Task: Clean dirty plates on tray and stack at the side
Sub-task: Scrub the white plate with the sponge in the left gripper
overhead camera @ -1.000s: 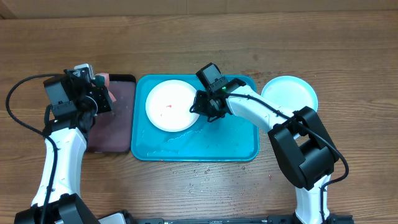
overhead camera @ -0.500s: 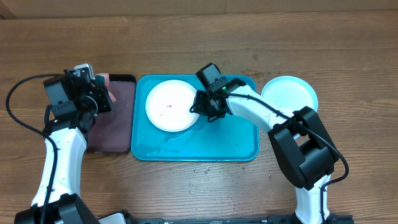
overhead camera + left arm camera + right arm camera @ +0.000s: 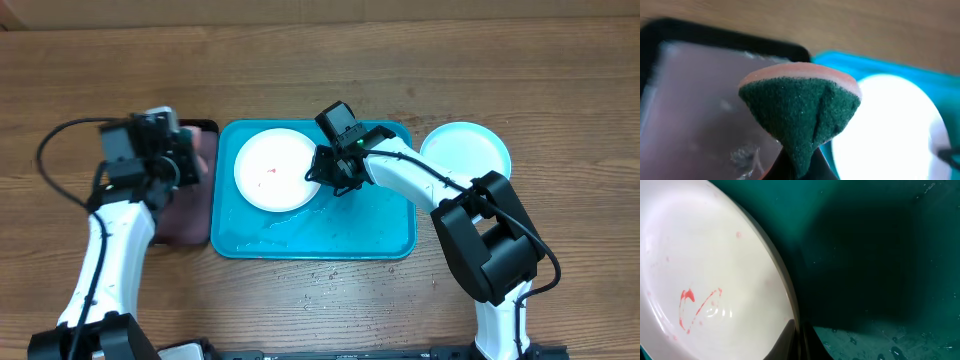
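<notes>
Next, my left gripper will go to the white plate [image 3: 272,168], then return and lower to release the sponge in the black tray [image 3: 191,195], since that tray lies below the gripper.
A white plate [image 3: 272,168] with red smears lies on the left half of the turquoise tray [image 3: 370,225]. My right gripper [image 3: 322,175] is shut on the white plate's right rim; the wrist view shows the fingers [image 3: 799,342] pinching the rim, with the red smear on the plate [image 3: 700,280]. A light cyan plate [image 3: 465,150] lies on the table right of the tray. My left gripper [image 3: 180,160] is shut on a green and pink sponge [image 3: 802,107] above the black tray's right edge, near the turquoise tray. The yellow-green plate is out of view.
The black tray with pinkish inside [image 3: 190,205] lies left of the turquoise tray and shows wet in the left wrist view [image 3: 700,110]. Water drops lie on the turquoise tray floor [image 3: 900,340] and on the table in front of it [image 3: 330,275].
My left arm has moved right with the sponge, from over the black tray's left side toward the turquoise tray. The right arm and white plate have not moved.
</notes>
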Available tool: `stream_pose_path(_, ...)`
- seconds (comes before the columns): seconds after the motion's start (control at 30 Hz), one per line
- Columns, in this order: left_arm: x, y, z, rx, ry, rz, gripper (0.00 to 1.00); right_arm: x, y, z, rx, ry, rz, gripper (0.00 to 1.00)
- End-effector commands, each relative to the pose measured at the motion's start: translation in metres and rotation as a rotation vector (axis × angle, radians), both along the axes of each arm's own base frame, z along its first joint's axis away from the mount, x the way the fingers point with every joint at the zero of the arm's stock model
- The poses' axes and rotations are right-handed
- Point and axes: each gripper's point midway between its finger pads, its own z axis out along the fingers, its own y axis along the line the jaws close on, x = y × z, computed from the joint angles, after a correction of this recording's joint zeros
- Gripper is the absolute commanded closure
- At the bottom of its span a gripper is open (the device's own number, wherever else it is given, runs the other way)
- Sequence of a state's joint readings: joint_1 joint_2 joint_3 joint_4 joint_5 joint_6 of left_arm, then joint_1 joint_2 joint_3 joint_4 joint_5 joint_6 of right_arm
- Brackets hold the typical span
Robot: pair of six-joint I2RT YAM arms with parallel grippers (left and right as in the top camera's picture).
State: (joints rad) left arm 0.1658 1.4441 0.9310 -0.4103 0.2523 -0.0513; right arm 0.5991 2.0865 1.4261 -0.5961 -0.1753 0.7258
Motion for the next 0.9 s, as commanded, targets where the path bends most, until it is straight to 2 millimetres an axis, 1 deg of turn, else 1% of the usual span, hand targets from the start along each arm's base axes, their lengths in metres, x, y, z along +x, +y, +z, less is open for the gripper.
stream_pose_path(0.0,0.021,-0.022,0.021,0.035,-0.01,-0.078,0.96,-0.002,-0.001,-0.004,-0.018,-0.002,-0.001,0.96)
stream_pose_path(0.1,0.026,-0.05,0.019,0.049,0.052,-0.181,0.96,-0.002,-0.001,-0.004,-0.018,-0.002,-0.001,0.96)
stream_pose_path(0.2,0.03,-0.082,0.007,0.048,0.114,-0.272,0.96,-0.002,-0.001,-0.004,-0.018,-0.002,-0.001,0.96)
stream_pose_path(0.33,0.028,-0.119,-0.022,0.049,0.195,-0.365,0.96,-0.002,-0.001,-0.004,-0.018,-0.002,-0.001,0.96)
stream_pose_path(0.4,0.023,-0.133,-0.04,0.061,0.233,-0.416,0.96,-0.002,-0.001,-0.004,-0.019,-0.002,-0.001,0.96)
stream_pose_path(0.5,0.015,-0.149,-0.062,0.084,0.281,-0.492,0.96,-0.002,-0.001,-0.004,-0.019,-0.002,-0.001,0.96)
stream_pose_path(0.57,0.011,-0.154,-0.077,0.097,0.315,-0.511,0.96,-0.002,-0.001,-0.004,-0.018,-0.002,-0.001,0.96)
stream_pose_path(0.63,0.009,-0.156,-0.087,0.1,0.339,-0.518,0.96,-0.002,-0.001,-0.004,-0.018,-0.002,-0.001,0.96)
stream_pose_path(0.7,0.009,-0.153,-0.096,0.121,0.357,-0.512,0.96,-0.002,-0.001,-0.004,-0.018,-0.002,-0.001,0.96)
stream_pose_path(0.77,0.01,-0.139,-0.105,0.194,0.379,-0.477,0.96,-0.002,-0.001,-0.004,-0.019,-0.002,-0.001,0.96)
stream_pose_path(0.87,0.01,-0.109,-0.114,0.338,0.425,-0.402,0.96,-0.002,-0.001,-0.004,-0.019,-0.002,0.0,0.96)
